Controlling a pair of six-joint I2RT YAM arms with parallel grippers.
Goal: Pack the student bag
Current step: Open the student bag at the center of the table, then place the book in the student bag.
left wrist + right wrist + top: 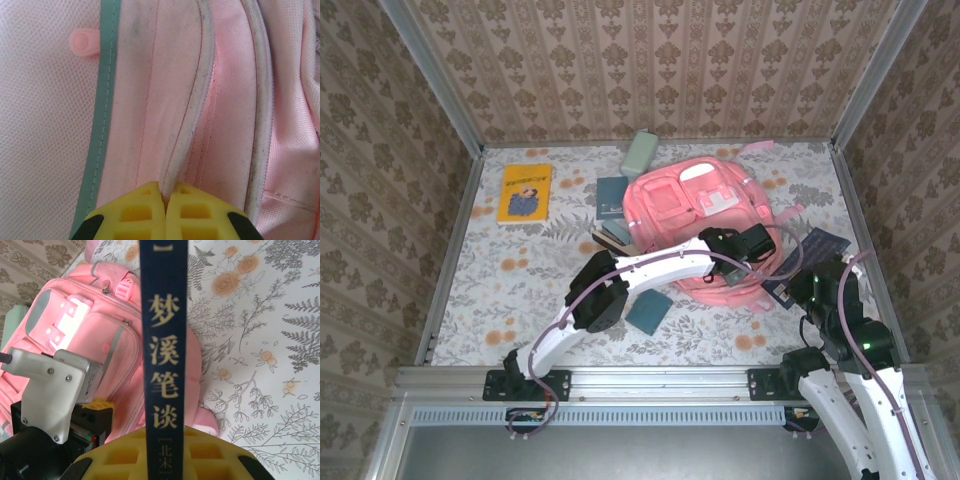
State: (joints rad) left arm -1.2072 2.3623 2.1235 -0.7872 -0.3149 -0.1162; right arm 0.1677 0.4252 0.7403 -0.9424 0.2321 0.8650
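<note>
My right gripper carries the dark blue book (817, 246) in past the bag's near edge (757, 292) next, then releases it, since my left gripper holds the edge's seam.
The student bag (690, 205) is a big pink backpack lying flat at the back middle of the floral table. My left gripper (745, 258) reaches over its near right edge. In the left wrist view the yellow fingers (135, 212) are shut on a pale piped seam (192, 125) of the bag (50, 125). My right gripper (812, 285) is just right of the bag and is shut on a dark blue book (817, 246). Its spine (162, 340), with gold characters, stands upright between the jaws of my right gripper (162, 435). Behind the spine lies the bag (100, 340).
A yellow book (525, 192) lies at the back left. A pale green case (640, 152) and a teal book (612, 190) sit by the bag's far left side, more books (615, 237) at its left edge, and a small teal notebook (648, 311) under the left arm. Patterned walls enclose the table.
</note>
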